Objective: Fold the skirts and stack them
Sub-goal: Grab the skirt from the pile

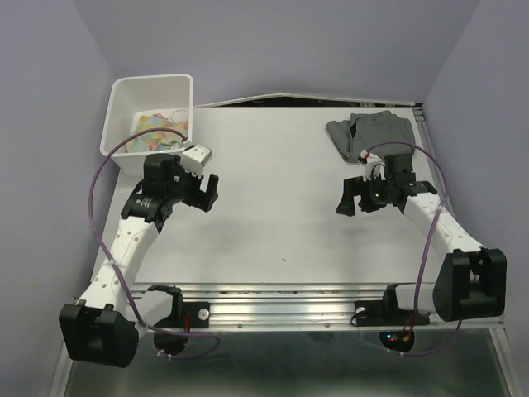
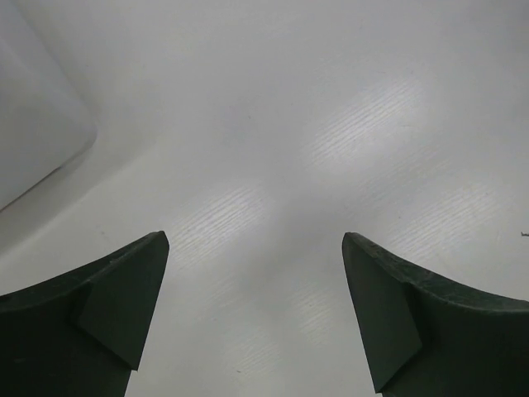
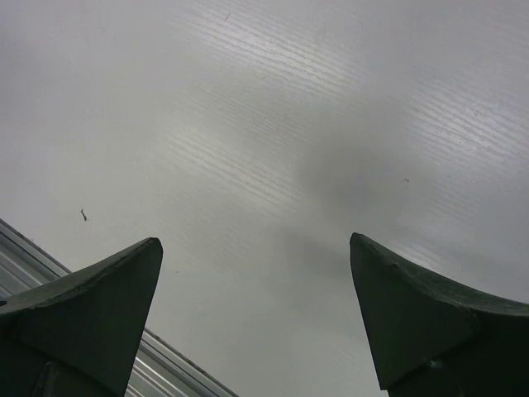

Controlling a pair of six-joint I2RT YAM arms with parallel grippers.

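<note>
My left gripper moves outward next, to its left in the top view, over the bin's side and down to the flower-print skirt's middle (image 1: 155, 132) behind it.
The grey skirt (image 1: 369, 133) lies bunched at the table's far right, partly behind my right arm. The pastel flower-print skirt (image 1: 159, 131) lies crumpled inside the white bin (image 1: 121, 95) at the far left. My left gripper (image 1: 203, 193) is open and empty over bare table just right of the bin; its fingers (image 2: 107, 314) frame only table. My right gripper (image 1: 350, 202) is open and empty over bare table, in front of and left of the grey skirt; its fingers (image 3: 413, 322) frame only table.
The white table (image 1: 273, 207) has a metal rail (image 1: 273, 296) along its near edge, also in the right wrist view (image 3: 25, 256). The bin's corner (image 2: 33, 141) shows in the left wrist view. Purple walls enclose the table.
</note>
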